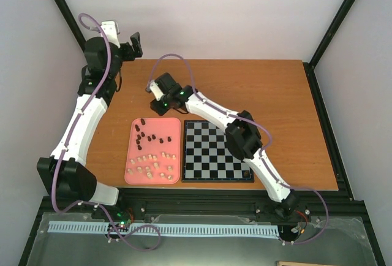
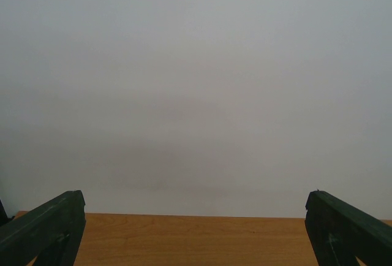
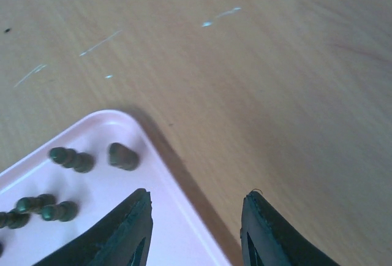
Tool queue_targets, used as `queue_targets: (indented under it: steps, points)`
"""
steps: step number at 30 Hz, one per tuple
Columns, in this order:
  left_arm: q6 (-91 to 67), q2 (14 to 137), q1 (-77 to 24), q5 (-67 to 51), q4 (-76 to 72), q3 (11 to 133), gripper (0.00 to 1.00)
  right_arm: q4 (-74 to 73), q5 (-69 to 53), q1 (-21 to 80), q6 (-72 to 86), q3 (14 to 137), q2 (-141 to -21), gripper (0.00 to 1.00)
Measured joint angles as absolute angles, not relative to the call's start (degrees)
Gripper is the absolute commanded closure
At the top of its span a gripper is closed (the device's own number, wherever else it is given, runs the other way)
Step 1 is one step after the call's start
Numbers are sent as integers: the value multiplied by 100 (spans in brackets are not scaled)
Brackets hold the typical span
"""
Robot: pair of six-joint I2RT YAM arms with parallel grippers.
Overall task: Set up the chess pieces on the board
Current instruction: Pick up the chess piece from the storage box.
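Note:
My right gripper should next move down and left in the top view, onto the dark piece nearest the tray's corner (image 1: 143, 121) (image 3: 124, 156), because its fingers straddle the tray's rim.
The board (image 1: 208, 155) lies flat at the table's front middle, partly under my right arm. The chess pieces lie in a pink tray (image 1: 174, 149) left of it: dark ones (image 1: 150, 137) in the far half, cream ones (image 1: 152, 163) in the near half. My right gripper (image 1: 156, 106) hangs open and empty over the tray's far edge. In the right wrist view its jaws (image 3: 196, 217) straddle the tray's rim (image 3: 153, 174), with dark pieces (image 3: 122, 155) just left of them. My left gripper (image 1: 135, 44) is raised at the back left, open and empty (image 2: 196, 235).
The wooden table (image 1: 275, 94) reaches back to a white wall. Black frame posts (image 1: 337, 21) stand at the back corners. The left wrist view shows only the wall and a strip of table (image 2: 196, 241).

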State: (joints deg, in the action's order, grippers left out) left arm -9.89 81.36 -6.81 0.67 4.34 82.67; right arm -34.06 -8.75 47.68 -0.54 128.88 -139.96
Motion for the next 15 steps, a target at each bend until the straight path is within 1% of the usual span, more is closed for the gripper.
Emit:
queue_targets:
  steps: [7,15]
  points:
    - [-987,8134,-681,67,434,8265,0,-3406,-1374,5033,-480,13043,-14215,60]
    - [-985,8134,-681,73,434,8265,0,-3354,-1555,5155,-709,13417,-14549,61]
